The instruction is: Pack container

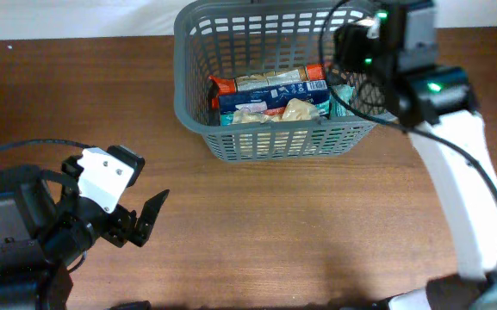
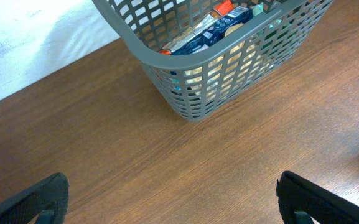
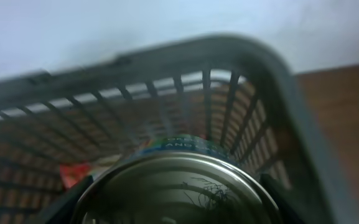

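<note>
The tin can (image 3: 179, 190) is already hanging over the basket's opening, inside the basket's rim, so my right gripper should move down into that end of the basket, toward the packets, and open.
The container, a dark grey slotted basket (image 1: 195, 120), stands at the back middle of the table and holds several food packets (image 1: 270, 95). It also shows in the left wrist view (image 2: 167, 65) and the right wrist view (image 3: 272, 68). My right gripper (image 1: 351, 52) is over the basket's right end, shut on a round tin can (image 3: 179, 190) whose shiny lid fills the space between the fingers. My left gripper (image 1: 140, 220) is open and empty above bare table at the front left, far from the basket.
The wooden table (image 1: 317, 224) runs around the basket. A white wall or cloth (image 2: 23, 37) lies behind the table's back edge. Black cables (image 1: 24, 146) loop near the left arm's base.
</note>
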Robot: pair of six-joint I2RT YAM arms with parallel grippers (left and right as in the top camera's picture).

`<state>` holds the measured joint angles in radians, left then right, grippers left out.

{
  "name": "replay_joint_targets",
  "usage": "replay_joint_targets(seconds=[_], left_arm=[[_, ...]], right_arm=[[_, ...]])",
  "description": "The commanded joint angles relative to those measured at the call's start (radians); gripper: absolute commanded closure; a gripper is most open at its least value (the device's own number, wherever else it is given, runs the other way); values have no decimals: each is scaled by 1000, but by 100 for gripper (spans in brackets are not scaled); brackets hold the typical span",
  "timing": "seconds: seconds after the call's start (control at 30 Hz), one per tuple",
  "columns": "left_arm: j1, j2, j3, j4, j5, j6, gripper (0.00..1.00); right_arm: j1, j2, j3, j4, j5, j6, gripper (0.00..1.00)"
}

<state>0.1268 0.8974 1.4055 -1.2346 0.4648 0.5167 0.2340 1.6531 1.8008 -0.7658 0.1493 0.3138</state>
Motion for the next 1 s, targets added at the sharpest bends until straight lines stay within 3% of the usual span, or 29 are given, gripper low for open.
replay_joint_targets(seconds=[0.0,0.2,0.23,0.3,0.5,0.7,0.83,0.97], left_arm=[[7,-1,9,-1,18,16,1],[7,-1,9,-1,18,16,1],[7,-1,9,-1,18,16,1],[7,-1,9,-1,18,16,1],[7,-1,9,-1,18,16,1],[7,-1,9,-1,18,16,1],[7,-1,9,-1,18,16,1],[7,-1,9,-1,18,16,1]], right_arm=[[1,53,6,23,46,4,46],[0,128,6,40,47,4,43],[0,130,6,40,50,4,37],[0,129,9,35,76,3,1],[2,21,193,-148,140,-52,1],[1,-206,211,-370,159,6,1],[0,-388,155,-480,217,9,1],[0,-600,-39,-510,229,46,1]])
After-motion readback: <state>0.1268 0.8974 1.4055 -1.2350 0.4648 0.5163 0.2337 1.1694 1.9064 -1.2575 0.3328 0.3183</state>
